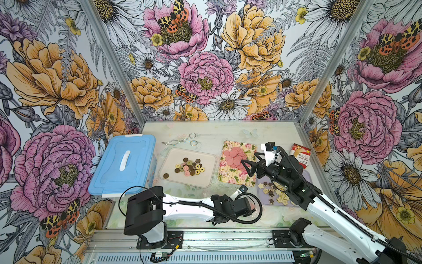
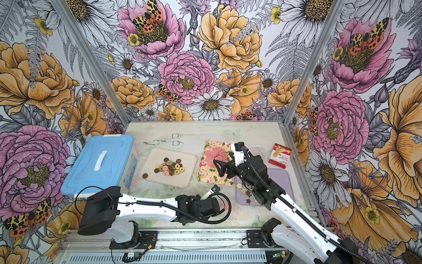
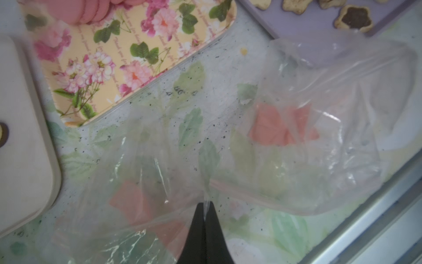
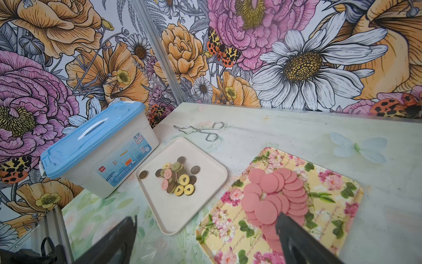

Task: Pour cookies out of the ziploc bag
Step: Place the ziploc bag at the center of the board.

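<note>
My left gripper lowers straight down toward the leaf-printed tabletop below it next and releases the fold, since the plastic peaks at its fingers' ends.
The ziploc bag (image 3: pixel 331 96) is clear, crumpled plastic lying over the table near the front edge. My left gripper (image 3: pixel 205 204) is shut on a fold of it. Pink angular patches show through the plastic, and I cannot tell what they are. The cookies lie on three trays: pink discs (image 1: pixel 235 155) on a floral tray (image 1: pixel 228 179), ring-centred rounds (image 1: pixel 189 166) on a beige tray (image 1: pixel 173 157), and star shapes (image 1: pixel 276 192) on a lilac tray (image 2: pixel 280 180). My right gripper (image 1: pixel 251 162) is open, with nothing between its fingers, above the floral tray's near side.
A blue-lidded storage box (image 1: pixel 123 162) stands at the left. Metal tongs (image 1: pixel 182 140) lie behind the beige tray. A red and white packet (image 1: pixel 300 154) sits at the back right. The right arm crosses over the lilac tray.
</note>
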`<state>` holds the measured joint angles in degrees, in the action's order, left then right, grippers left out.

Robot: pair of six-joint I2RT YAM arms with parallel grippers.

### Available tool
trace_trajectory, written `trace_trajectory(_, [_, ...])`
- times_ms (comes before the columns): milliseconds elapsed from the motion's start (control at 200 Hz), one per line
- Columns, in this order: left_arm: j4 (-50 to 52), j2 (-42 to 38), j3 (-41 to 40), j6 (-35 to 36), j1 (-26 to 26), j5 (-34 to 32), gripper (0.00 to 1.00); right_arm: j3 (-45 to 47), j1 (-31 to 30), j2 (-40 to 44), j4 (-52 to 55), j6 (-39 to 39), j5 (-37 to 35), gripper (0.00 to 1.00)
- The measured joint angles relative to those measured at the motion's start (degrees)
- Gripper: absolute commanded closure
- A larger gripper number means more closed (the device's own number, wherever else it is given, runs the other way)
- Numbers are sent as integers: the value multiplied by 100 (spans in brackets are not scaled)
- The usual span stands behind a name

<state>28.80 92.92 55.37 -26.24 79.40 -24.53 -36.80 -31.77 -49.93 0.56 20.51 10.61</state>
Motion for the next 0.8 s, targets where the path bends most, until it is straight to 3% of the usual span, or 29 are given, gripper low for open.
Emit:
trace_trajectory(445, [-79, 138, -186, 63, -197, 415, 92, 39, 63, 0, 2, 2, 85, 1])
trace_trajectory(705, [-70, -223, -483, -48, -166, 446, 56, 70, 63, -4, 2, 4, 127, 1])
trace_trajectory(801, [-81, -417, -483, -33, -76, 409, 52, 70, 63, -7, 2, 2, 127, 1])
